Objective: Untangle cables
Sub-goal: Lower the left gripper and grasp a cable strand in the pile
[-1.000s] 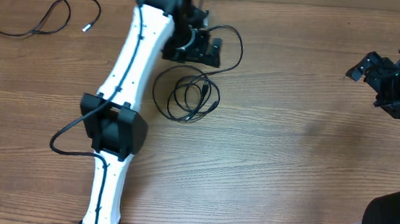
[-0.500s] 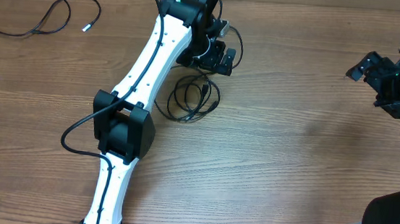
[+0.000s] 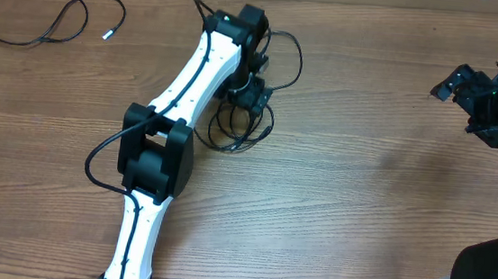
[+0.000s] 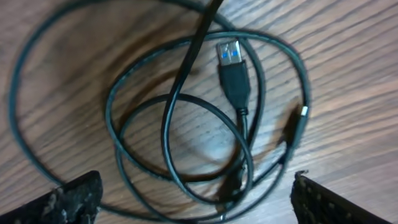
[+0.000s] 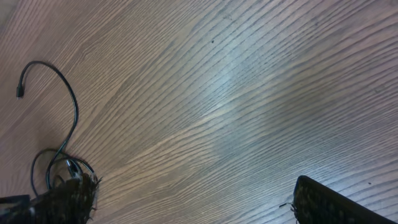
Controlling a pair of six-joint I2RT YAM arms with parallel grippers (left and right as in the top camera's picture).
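Observation:
Next, my left gripper shifts slightly outward until its fingers straddle the long piece of cable crossing over the coil's loops and closes there, because that piece lies uppermost.
A coil of thin black cables (image 3: 236, 128) lies mid-table. In the left wrist view its loops (image 4: 186, 130) overlap, with a blue-tongued USB plug (image 4: 231, 65) and a small dark plug (image 4: 298, 121) inside them. My left gripper (image 3: 252, 99) hangs over the coil's far edge, open (image 4: 196, 208), and the nearest strands run between its fingertips (image 4: 74, 198) without being pinched. Another loose black cable (image 3: 43, 13) with a silvery-white tip (image 3: 107, 34) lies at the far left. My right gripper (image 3: 469, 109) stands open at the right, with only bare wood between its fingers (image 5: 336, 202).
The left arm's white link (image 3: 191, 76) slants across the table left of the coil, and its own thicker black wire (image 3: 288, 57) loops beside the gripper. The wooden tabletop (image 3: 371, 186) lies between the coil and the right arm.
The left arm has swung right and toward the near side, bringing its gripper from behind the coil onto its far edge. The right arm has not moved.

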